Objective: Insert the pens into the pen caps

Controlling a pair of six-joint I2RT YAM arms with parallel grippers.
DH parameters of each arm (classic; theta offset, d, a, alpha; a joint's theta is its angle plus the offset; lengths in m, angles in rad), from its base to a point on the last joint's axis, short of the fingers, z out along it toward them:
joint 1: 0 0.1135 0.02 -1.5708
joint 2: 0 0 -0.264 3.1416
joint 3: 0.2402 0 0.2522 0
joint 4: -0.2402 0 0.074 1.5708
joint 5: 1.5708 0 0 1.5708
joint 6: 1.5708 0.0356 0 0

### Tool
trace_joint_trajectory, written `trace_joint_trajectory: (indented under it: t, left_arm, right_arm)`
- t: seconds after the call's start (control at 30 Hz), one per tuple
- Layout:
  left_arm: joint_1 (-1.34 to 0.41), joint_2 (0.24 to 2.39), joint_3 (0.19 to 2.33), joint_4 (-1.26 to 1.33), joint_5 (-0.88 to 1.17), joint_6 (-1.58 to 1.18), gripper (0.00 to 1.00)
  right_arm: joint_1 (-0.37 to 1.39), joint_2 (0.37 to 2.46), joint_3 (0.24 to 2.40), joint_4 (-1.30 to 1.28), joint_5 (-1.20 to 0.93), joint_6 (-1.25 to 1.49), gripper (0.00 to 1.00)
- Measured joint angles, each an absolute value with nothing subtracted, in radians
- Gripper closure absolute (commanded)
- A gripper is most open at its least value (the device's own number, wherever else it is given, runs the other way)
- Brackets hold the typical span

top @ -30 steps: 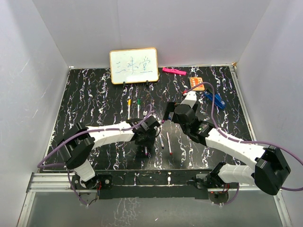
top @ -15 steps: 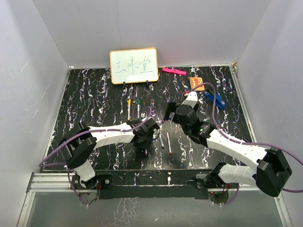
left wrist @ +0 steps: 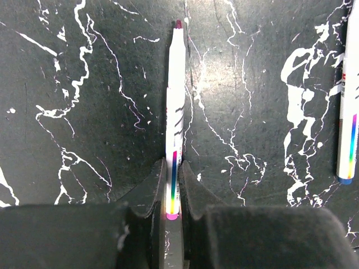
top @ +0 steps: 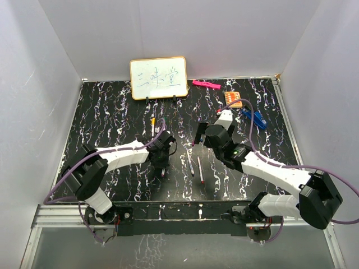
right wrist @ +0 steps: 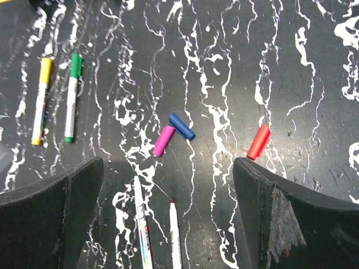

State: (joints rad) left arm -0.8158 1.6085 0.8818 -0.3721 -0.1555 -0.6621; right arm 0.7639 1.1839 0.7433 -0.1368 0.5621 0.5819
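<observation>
My right gripper should next move down, toward the left in the top view, onto the pink-purple cap (top: pixel 193 144) (right wrist: pixel 164 140), because its colour matches the pink rear end of the held pen.
My left gripper (left wrist: pixel 174 168) is shut on the rear end of a white pen (left wrist: pixel 175 106) with a purple tip, which points straight out from the jaws; in the top view this gripper (top: pixel 161 162) is left of centre. My right gripper (right wrist: pixel 167 162) is open and empty above the caps: a pink-purple cap (right wrist: pixel 164 140), a blue cap (right wrist: pixel 182 125) touching it, and a red cap (right wrist: pixel 258 141). Two uncapped pens (right wrist: pixel 141 224) lie side by side below them, also seen from above (top: pixel 191 166). A yellow-capped pen (right wrist: pixel 41 101) and a green-capped pen (right wrist: pixel 71 95) lie to the left.
A small whiteboard (top: pixel 159 78) stands at the back. A pink marker (top: pixel 206 84), an orange card (top: pixel 233 98) and a blue object (top: pixel 255 117) lie at the back right. White walls enclose the black marbled table (top: pixel 112 112).
My left gripper has moved back and to the left with the pen in it. The right arm has hardly moved.
</observation>
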Motion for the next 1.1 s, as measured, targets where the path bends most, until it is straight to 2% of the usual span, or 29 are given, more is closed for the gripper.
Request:
trace_joint_trajectory:
  t: [0.2,0.23,0.3,0.53,0.63,0.73,0.83,0.87,1.03,1.1]
  left_arm:
    - [-0.804,1.633,0.904,-0.374,-0.136,-0.62,1.0]
    - [-0.802,1.637,0.907,-0.374,-0.134,-0.616,0.97]
    - [-0.801,1.647,0.916,-0.374,-0.13,-0.609,0.84]
    - [-0.8,1.674,0.948,-0.375,-0.142,-0.598,0.74]
    - [-0.801,1.684,0.959,-0.374,-0.145,-0.595,0.73]
    - [-0.801,1.697,0.97,-0.374,-0.155,-0.594,0.8]
    - [-0.801,1.705,0.971,-0.376,-0.167,-0.59,0.97]
    - [-0.8,1.707,0.971,-0.376,-0.17,-0.59,1.0]
    - [-0.801,1.718,0.976,-0.385,-0.172,-0.585,1.0]
    - [-0.801,1.72,0.978,-0.387,-0.172,-0.583,1.0]
  right_arm:
    - [0.764,1.239,0.746,-0.168,0.562,0.603,0.02]
    - [0.764,1.243,0.746,-0.17,0.561,0.604,0.02]
    - [0.764,1.243,0.746,-0.17,0.561,0.605,0.02]
    - [0.764,1.245,0.75,-0.168,0.558,0.613,0.02]
    - [0.764,1.247,0.75,-0.168,0.557,0.625,0.02]
    - [0.764,1.25,0.75,-0.167,0.557,0.636,0.02]
    - [0.764,1.25,0.75,-0.167,0.558,0.645,0.02]
    - [0.764,1.25,0.75,-0.167,0.558,0.651,0.02]
    - [0.764,1.25,0.75,-0.167,0.558,0.669,0.05]
    - [0.764,1.25,0.75,-0.167,0.556,0.677,0.12]
